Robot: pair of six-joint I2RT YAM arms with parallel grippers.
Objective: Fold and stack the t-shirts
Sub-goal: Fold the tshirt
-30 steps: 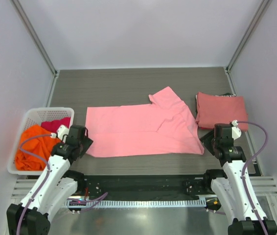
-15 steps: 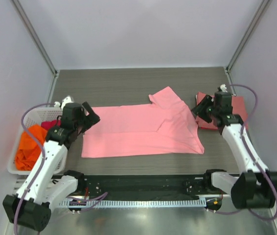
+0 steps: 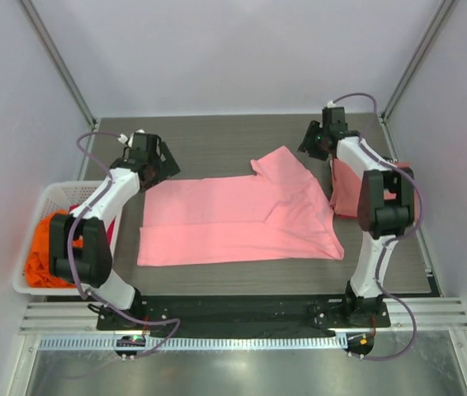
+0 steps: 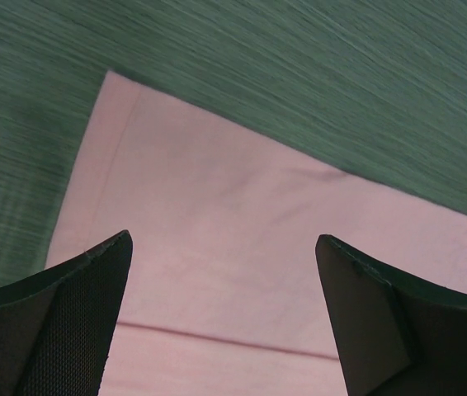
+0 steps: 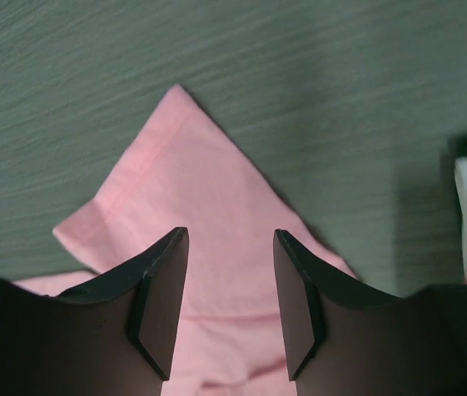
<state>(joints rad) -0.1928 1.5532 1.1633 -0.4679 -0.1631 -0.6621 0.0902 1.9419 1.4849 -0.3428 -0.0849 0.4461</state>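
I will next move my right gripper to the left in the top view and down onto the sleeve's far tip (image 3: 283, 151) (image 5: 176, 99), which is ahead of and below its open fingers.
A light pink t-shirt (image 3: 242, 219) lies spread across the middle of the table, with one sleeve (image 3: 283, 165) pointing toward the far side. My left gripper (image 3: 166, 165) hovers open over its far left corner (image 4: 217, 190), and my left gripper's (image 4: 224, 243) jaws stand wide with nothing between them. My right gripper (image 3: 309, 144) is open above the sleeve (image 5: 184, 157), its fingers (image 5: 229, 233) apart and empty. A folded salmon-red t-shirt (image 3: 342, 194) lies at the right, partly hidden by the right arm. An orange t-shirt (image 3: 48, 247) is bunched in the basket.
A white lattice basket (image 3: 52, 191) stands at the table's left edge behind the left arm. Both arms stretch from the near edge along the sides of the pink shirt. Metal frame posts and white walls close in the far corners.
Both arms have swung from the shirt's near corners out to its far side. The left jaws have opened wide. The shirt's near left corner has shifted slightly left.
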